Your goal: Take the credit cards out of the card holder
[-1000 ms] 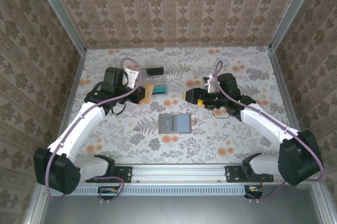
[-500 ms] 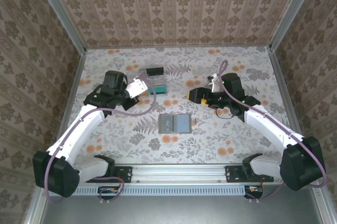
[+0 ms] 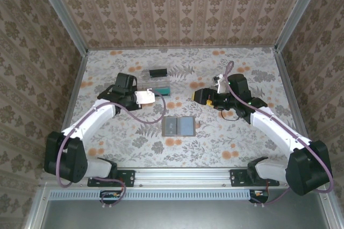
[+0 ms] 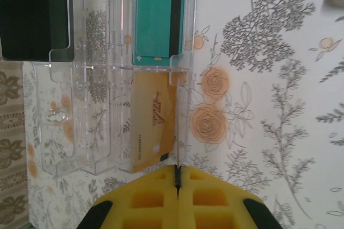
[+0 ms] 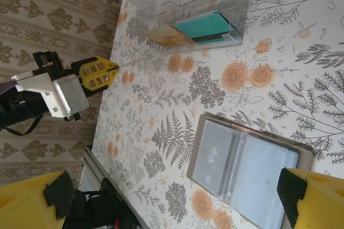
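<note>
The tray's section with the yellow-orange card (image 4: 153,127) is below and outward of my left gripper, so next I should lower it outward into that section and release the thin card (image 4: 178,145).
The card holder (image 3: 179,126) lies open and flat mid-table, taupe rim, grey-blue inside. A grey card marked VIP (image 5: 217,156) sits in the left pocket of the card holder (image 5: 258,178). My left gripper (image 3: 153,97) is at the near side of the clear tray (image 3: 156,82). Its yellow jaws are shut on a thin card seen edge-on (image 4: 177,151). A yellow-orange credit card (image 4: 153,127) lies in the tray (image 4: 80,105), as do a teal card (image 4: 156,16) and a black one (image 4: 32,14). My right gripper (image 3: 199,95) hovers open, beyond the holder; its wrist view looks down on the holder between its fingertips (image 5: 172,186).
The tray (image 5: 188,0) stands at the back, left of centre. Floral table surface spreads around the holder. Patterned walls close in the back and both sides, and a metal rail (image 3: 177,175) runs along the near edge.
My left wrist has rolled over so its white camera mount faces up, and the gripper has shifted slightly right along the tray's near side. The right gripper has drifted a little right.
</note>
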{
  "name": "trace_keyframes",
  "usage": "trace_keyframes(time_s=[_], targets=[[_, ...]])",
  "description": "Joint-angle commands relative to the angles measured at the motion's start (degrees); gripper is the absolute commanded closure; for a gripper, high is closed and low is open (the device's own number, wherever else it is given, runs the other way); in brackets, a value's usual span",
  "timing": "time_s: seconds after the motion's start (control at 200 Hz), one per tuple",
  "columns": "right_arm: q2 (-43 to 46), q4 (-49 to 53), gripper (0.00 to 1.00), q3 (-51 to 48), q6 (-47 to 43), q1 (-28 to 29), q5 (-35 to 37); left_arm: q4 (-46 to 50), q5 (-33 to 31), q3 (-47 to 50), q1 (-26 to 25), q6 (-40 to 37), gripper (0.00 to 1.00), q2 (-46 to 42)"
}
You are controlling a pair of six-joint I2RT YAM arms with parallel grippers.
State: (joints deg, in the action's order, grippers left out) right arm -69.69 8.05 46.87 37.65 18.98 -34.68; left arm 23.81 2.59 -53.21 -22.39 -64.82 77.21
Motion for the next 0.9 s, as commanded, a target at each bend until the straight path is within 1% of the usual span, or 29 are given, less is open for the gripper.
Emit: trace_keyframes(time_s=[0.0, 0.16, 0.275, 0.38, 0.48, 0.895], targets=[[0.81, 0.27, 0.0, 1.56, -0.41, -0.44, 0.82, -3.73, -1.89, 0.2, 0.34, -4.62, 1.0, 2.57], [0.13, -0.06, 0.0, 1.64, -0.38, -0.5, 0.85, -5.44, -2.46, -0.29, 0.68, -5.32, 1.0, 5.27], [-0.44, -0.14, 0.0, 1.81, -0.38, -0.61, 0.75, -6.2, -2.16, -1.38, 1.25, -4.03, 1.0, 6.76], [-0.93, -0.29, 0.0, 1.82, -0.25, -0.66, 0.66, -6.6, -3.28, -2.28, 1.55, -4.4, 1.0, 8.68], [-1.39, -0.48, 0.0, 1.99, -0.29, -0.75, 0.43, -6.6, -2.29, -3.25, 1.74, -3.74, 1.0, 9.86], [-2.91, -0.59, 0.0, 2.51, -0.11, -1.16, 0.1, -7.03, -1.6, -6.45, 2.25, -2.33, 1.0, 15.03]])
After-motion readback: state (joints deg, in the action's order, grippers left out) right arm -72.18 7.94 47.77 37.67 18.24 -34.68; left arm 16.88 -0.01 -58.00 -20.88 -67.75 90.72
